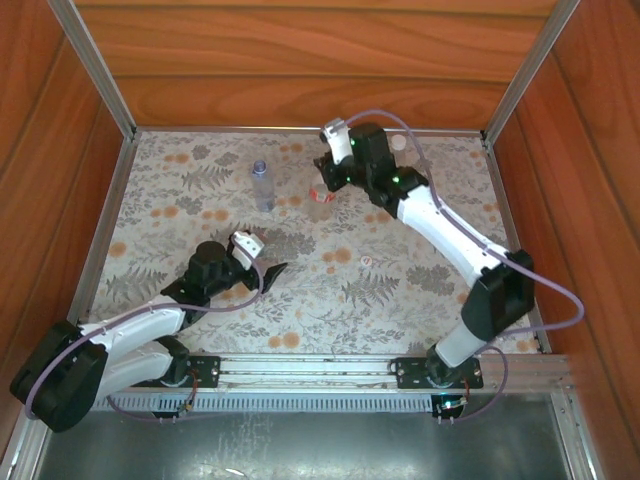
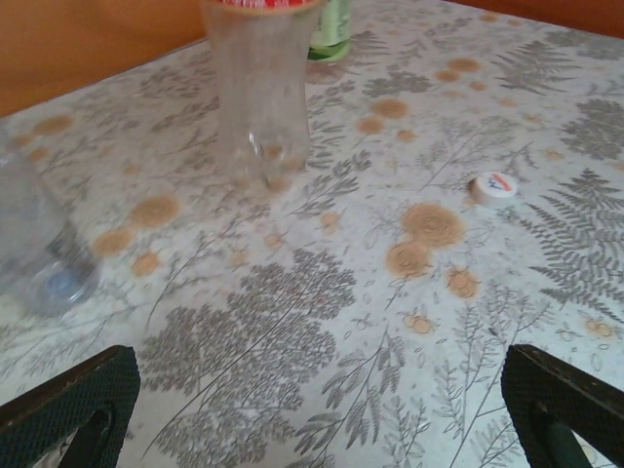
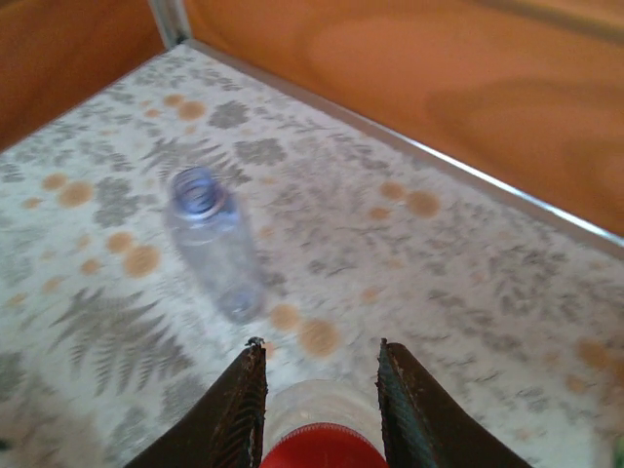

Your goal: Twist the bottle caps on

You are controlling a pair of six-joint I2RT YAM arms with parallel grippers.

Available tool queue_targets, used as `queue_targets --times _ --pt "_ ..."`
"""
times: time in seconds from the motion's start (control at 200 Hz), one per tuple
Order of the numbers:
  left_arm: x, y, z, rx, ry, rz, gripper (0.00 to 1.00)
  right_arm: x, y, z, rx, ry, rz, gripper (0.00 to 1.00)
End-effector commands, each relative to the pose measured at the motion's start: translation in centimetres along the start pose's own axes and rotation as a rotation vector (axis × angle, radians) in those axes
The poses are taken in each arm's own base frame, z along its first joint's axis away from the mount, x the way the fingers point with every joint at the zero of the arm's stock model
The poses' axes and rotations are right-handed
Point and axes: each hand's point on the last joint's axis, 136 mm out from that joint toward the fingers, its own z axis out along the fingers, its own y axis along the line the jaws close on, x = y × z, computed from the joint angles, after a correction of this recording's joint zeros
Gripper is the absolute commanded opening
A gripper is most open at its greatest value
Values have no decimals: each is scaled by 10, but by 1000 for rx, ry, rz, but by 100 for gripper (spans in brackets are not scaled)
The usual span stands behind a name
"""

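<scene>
The red cap (image 3: 322, 450) already sits on top of the clear bottle, so my right gripper needs to move a little outward with it and then open its fingers to release it.
The clear bottle with the red-and-white label (image 1: 322, 196) stands upright at the back middle of the table, its body (image 2: 258, 97) clear in the left wrist view. A red cap (image 3: 322, 450) sits on top of it, and my right gripper (image 3: 320, 414) is shut on that cap from above. A bluish unlabelled bottle (image 1: 262, 185) stands to its left with an open mouth (image 3: 200, 190). A white cap (image 1: 366, 260) lies flat on the cloth, also seen as a white cap (image 2: 494, 187). My left gripper (image 1: 265, 266) hangs wide open with nothing between its fingers (image 2: 73, 409).
A green-labelled bottle (image 2: 331, 24) stands behind the right arm, carrying a white cap (image 1: 398, 143). Wooden walls with metal rails (image 1: 300, 130) enclose the flowered tablecloth (image 2: 322, 322). The right arm's forearm (image 1: 450, 235) stretches across the right half.
</scene>
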Motion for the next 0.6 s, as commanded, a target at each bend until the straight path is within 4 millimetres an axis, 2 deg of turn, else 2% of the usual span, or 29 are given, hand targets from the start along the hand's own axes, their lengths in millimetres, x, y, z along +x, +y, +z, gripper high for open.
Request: queue_targets --times 0.0,0.18,0.295,0.4,0.46,0.53,0.595 --pt "-18 20 -7 -97 -91 -51 100 1 -24 25 36 44 -59 23" --pt "-10 37 -13 -156 -92 -71 100 -2 -52 52 50 70 -46 22" --pt "-10 45 -15 -178 -98 -76 100 6 -61 62 50 99 -34 23" --pt "-9 49 -15 -187 -98 -80 100 11 -61 63 42 110 -30 26" --pt "-9 51 -14 -194 -97 -83 100 11 -61 62 39 112 -31 35" --pt "-9 55 -13 -202 -95 -82 100 9 -61 61 37 112 -34 52" --pt "-11 58 -11 -212 -96 -80 100 4 -61 58 40 107 -40 64"
